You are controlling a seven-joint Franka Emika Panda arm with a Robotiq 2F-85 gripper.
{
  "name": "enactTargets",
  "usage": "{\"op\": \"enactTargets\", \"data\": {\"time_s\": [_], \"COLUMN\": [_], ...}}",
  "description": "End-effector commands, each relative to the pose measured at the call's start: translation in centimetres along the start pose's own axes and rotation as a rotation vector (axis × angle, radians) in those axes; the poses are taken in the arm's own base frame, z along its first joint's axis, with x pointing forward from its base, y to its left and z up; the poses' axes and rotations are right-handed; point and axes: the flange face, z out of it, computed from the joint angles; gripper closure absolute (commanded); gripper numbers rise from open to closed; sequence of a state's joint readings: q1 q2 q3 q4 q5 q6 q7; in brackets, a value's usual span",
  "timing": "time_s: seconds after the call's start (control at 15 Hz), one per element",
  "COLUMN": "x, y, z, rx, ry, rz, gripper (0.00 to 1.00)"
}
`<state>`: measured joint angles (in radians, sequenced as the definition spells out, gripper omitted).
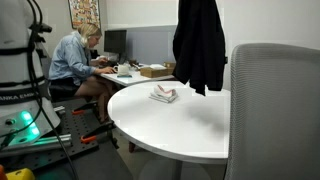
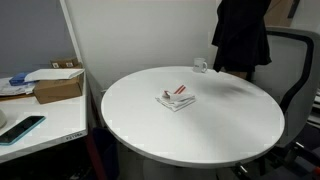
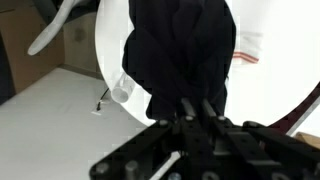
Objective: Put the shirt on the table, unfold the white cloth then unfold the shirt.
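The hanging shirt comes down with my gripper next and gets released onto the bare table beside the white cloth, because that clear part of the table below it has room.
The black shirt (image 1: 200, 45) (image 2: 240, 35) hangs bunched in the air over the far edge of the round white table (image 1: 190, 125) (image 2: 210, 125); no part of it rests on the top. In the wrist view my gripper (image 3: 198, 103) is shut on the shirt (image 3: 180, 50), its two fingers pinching the fabric from below in that picture. The gripper itself is above the frame in both exterior views. The white cloth (image 1: 164, 93) (image 2: 176, 98) lies folded, with reddish markings, near the table's middle, apart from the shirt. In the wrist view a bit of the white cloth (image 3: 246, 52) peeks out beside the shirt.
A small white cup (image 2: 201, 66) stands on the table near the hanging shirt. A grey office chair (image 1: 275, 110) (image 2: 296, 60) stands against the table. A desk to the side carries a cardboard box (image 2: 58, 86) and a phone (image 2: 22, 128); a person (image 1: 75, 60) sits there.
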<state>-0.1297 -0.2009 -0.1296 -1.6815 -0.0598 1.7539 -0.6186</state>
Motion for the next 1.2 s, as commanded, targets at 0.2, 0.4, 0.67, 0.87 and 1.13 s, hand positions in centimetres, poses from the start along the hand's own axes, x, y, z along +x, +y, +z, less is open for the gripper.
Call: {"op": "enactTargets", "data": {"time_s": [0.2,0.4,0.67,0.87,1.13], "x": [-2.8,-5.7,-8.6,-9.7,-8.3], "y": [0.5,1.7,2.8,2.8,4.3], "z": [10.1,13.1,15.4,16.8,18.7], "rx": [0.092,0.140,0.188,0.231,0.210], "ry": [-0.125,-0.181,-0.248,-0.288,-0.294], "rz": [-0.082,-0.091,-0.137,-0.168,-0.159], "gripper": [0.97,0.97,0.97,0.97,0.97]}}
